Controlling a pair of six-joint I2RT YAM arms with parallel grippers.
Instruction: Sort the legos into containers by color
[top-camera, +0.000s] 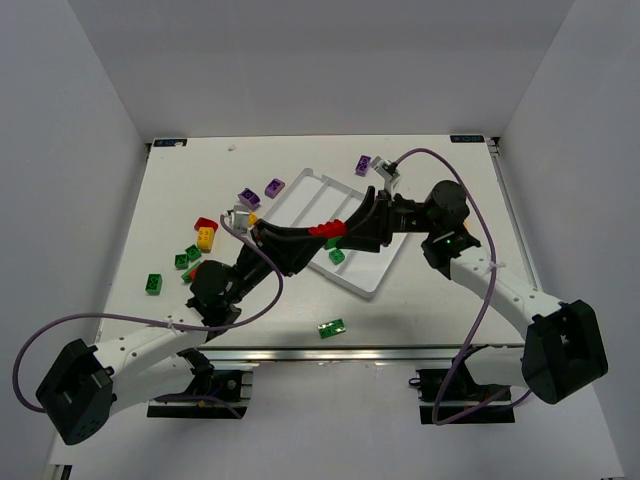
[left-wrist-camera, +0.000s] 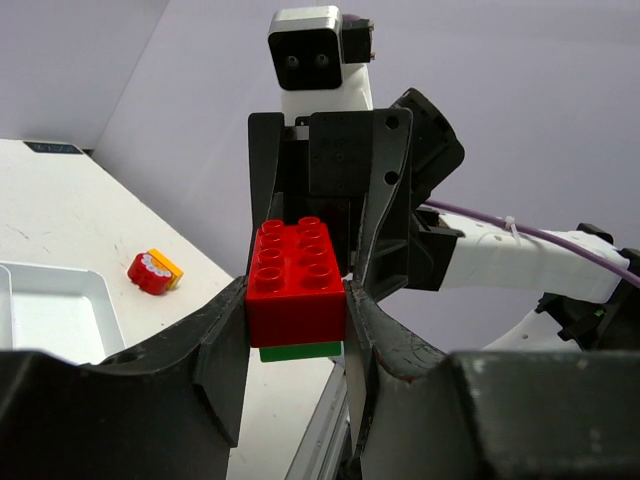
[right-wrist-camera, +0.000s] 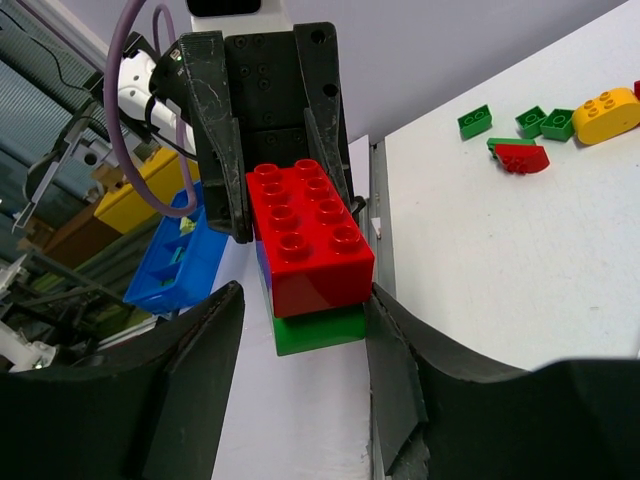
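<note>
My left gripper moves outward, tips and lowers next to release the red brick in the empty tray section (top-camera: 324, 200) beside the green brick's, keeping colors apart.
A red brick (top-camera: 322, 229) stacked on a green brick (left-wrist-camera: 300, 350) hangs above the white tray (top-camera: 372, 290), between my two grippers. My left gripper (left-wrist-camera: 297, 330) is shut on the red brick (left-wrist-camera: 297, 275), with both fingers pressed on its sides. My right gripper (right-wrist-camera: 303, 300) faces it from the other end and is open around the stack. Its right finger (right-wrist-camera: 395, 340) touches the red brick (right-wrist-camera: 305, 240) and green brick (right-wrist-camera: 320, 328); its left finger stands apart. Loose legos lie around: purple (top-camera: 363, 164), yellow (top-camera: 206, 238), green (top-camera: 331, 327).
A green brick (top-camera: 337, 256) lies in the tray. More bricks lie left of the tray: purple (top-camera: 249, 197), red (top-camera: 205, 223), green (top-camera: 154, 283). A blue bin (right-wrist-camera: 175, 265) stands beyond the table edge. The two arms meet over the tray's middle.
</note>
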